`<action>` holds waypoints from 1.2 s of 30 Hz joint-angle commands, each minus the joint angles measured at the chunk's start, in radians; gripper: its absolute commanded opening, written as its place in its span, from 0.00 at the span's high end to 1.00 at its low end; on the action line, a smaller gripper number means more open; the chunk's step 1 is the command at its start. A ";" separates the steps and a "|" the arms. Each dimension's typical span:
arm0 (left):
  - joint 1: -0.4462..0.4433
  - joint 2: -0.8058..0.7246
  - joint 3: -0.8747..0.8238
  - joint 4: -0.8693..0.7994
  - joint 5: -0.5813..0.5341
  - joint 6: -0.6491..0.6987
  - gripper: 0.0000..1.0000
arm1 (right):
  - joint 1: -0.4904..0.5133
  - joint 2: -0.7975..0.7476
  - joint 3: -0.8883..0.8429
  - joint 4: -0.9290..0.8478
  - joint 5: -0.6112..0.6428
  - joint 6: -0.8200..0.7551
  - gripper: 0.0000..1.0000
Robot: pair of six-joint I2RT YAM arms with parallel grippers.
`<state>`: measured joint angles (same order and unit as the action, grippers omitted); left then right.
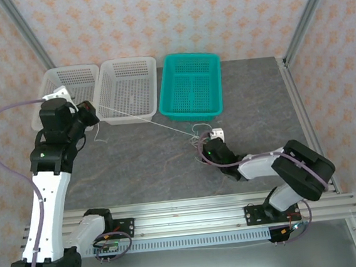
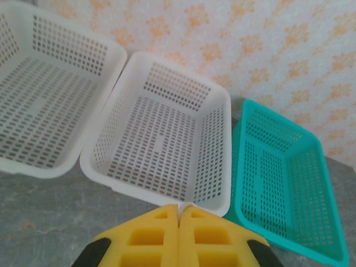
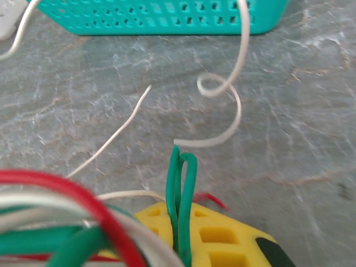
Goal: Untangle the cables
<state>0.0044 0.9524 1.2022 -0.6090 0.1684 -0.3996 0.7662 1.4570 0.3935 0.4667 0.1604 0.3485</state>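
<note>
The bare tabletop in front of the white baskets is below, so next my left gripper will move down toward the tangle, loosen the tight white cable and let go of its end.
A cream-white cable (image 1: 145, 121) runs taut across the table from my left gripper (image 1: 91, 113) to the tangle of cables (image 1: 203, 142) at the right. My left gripper (image 2: 179, 207) is shut on the end of that white cable (image 2: 189, 206), raised in front of the white baskets. Low on the table, my right gripper (image 1: 209, 151) sits at the tangle. In the right wrist view my right gripper (image 3: 181, 210) is shut on a green cable loop (image 3: 184, 178). Red cable (image 3: 78, 194) and more white and green strands cross blurred in the foreground. A curled white cable (image 3: 232, 105) lies beyond.
Two white baskets (image 1: 54, 95) (image 1: 108, 99) and a teal basket (image 1: 169, 103) stand in a row at the back. The metal frame rail (image 1: 191, 208) runs along the near edge.
</note>
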 commanded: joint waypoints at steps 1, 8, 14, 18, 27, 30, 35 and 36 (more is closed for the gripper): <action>0.043 -0.030 -0.092 0.158 -0.058 -0.037 1.00 | -0.033 -0.102 -0.054 -0.203 0.048 0.024 0.94; -0.014 -0.141 -0.531 0.393 0.159 -0.102 0.90 | -0.033 -0.447 -0.049 -0.239 -0.135 -0.216 0.93; -0.268 -0.233 -0.733 0.559 0.094 -0.088 0.67 | -0.033 -0.567 0.004 -0.308 -0.118 -0.434 0.94; -0.326 -0.262 -0.723 0.552 0.132 0.048 0.40 | -0.033 -0.579 0.033 -0.331 -0.081 -0.534 0.95; -0.633 -0.103 -0.595 0.688 0.183 0.404 0.34 | -0.033 -0.552 0.068 -0.343 -0.155 -0.545 0.94; -0.695 0.052 -0.521 0.749 0.145 0.411 0.34 | -0.033 -0.547 0.075 -0.351 -0.194 -0.541 0.94; -0.711 0.262 -0.438 0.867 0.128 0.415 0.35 | -0.033 -0.547 0.083 -0.352 -0.219 -0.524 0.93; -0.710 0.291 -0.431 0.890 0.140 0.418 0.35 | -0.033 -0.547 0.082 -0.347 -0.218 -0.521 0.93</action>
<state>-0.7006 1.1992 0.7338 0.1654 0.3218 -0.0242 0.7361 0.9127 0.4366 0.1154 -0.0353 -0.1799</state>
